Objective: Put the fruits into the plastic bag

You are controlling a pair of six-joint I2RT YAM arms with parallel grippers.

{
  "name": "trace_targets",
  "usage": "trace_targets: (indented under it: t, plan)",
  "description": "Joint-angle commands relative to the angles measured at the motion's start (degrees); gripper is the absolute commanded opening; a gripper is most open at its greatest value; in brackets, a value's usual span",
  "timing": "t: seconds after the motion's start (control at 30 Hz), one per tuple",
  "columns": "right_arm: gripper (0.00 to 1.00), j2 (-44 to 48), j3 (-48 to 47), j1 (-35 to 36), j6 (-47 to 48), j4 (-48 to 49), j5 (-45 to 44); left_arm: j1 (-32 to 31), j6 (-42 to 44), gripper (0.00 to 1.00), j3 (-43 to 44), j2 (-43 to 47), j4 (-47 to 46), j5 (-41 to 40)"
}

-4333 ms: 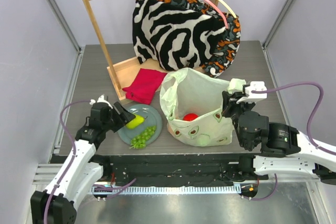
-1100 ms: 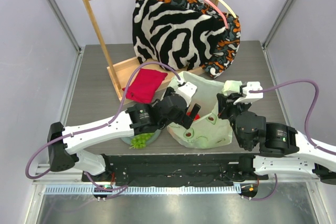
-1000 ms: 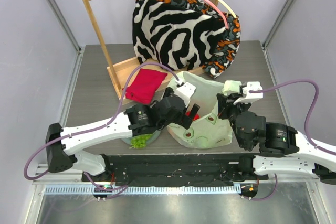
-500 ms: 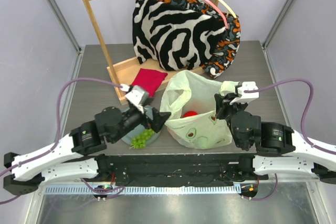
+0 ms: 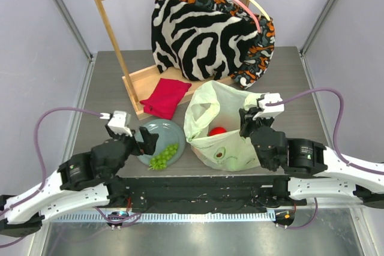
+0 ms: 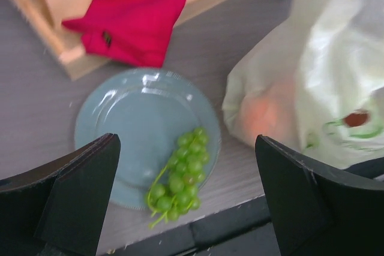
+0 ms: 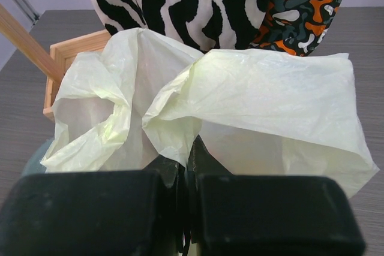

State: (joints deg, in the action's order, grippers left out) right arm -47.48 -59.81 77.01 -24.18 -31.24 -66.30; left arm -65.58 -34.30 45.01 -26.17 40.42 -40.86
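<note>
I should lower my left gripper next and shift it onto the middle of the grape bunch (image 5: 164,156) (image 6: 183,175), as that lies below the gripper and to its right in the top view.
The pale-green plastic bag (image 5: 222,125) stands open at the table's middle, with a red apple (image 5: 217,130) inside; other fruits in it are hidden. It also shows in the left wrist view (image 6: 336,76) and the right wrist view (image 7: 270,100). A green grape bunch (image 5: 164,156) lies on the grey-green plate (image 5: 157,131), seen too in the left wrist view (image 6: 180,178). My left gripper (image 5: 144,139) is open and empty above the plate's left side (image 6: 186,202). My right gripper (image 5: 247,123) is shut on the bag's rim (image 7: 191,148).
A red cloth (image 5: 165,97) lies on the wooden rack's base (image 5: 144,82) behind the plate. Zebra-striped fabric (image 5: 204,34) hangs on the rack at the back. The table's front edge runs just below the plate and bag.
My left arm has drawn back from the bag's mouth to the plate, empty. The yellow fruit that lay on the plate is gone from it. My right gripper still holds the bag's rim.
</note>
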Motion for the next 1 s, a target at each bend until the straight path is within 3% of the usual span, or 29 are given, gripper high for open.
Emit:
trace_targets:
  t: [0.0,0.17,0.67,0.97]
  plan:
    - [0.01,-2.17,-2.15,-0.02,-0.78,2.5,0.74,0.1,-11.57,1.0,-0.89,-9.74,10.99,-4.05]
    - [0.01,-1.38,-2.06,-0.02,-1.3,2.5,0.83,0.28,-11.23,1.0,-1.68,-18.2,8.12,-3.27]
    - [0.01,2.05,-0.57,-0.02,-1.39,2.51,0.3,7.92,-0.85,1.0,-5.99,-33.23,-5.35,19.84]
    - [0.01,2.4,-0.57,-0.11,-1.21,2.33,-0.23,11.44,2.75,0.97,-5.47,-40.26,-8.87,23.02]
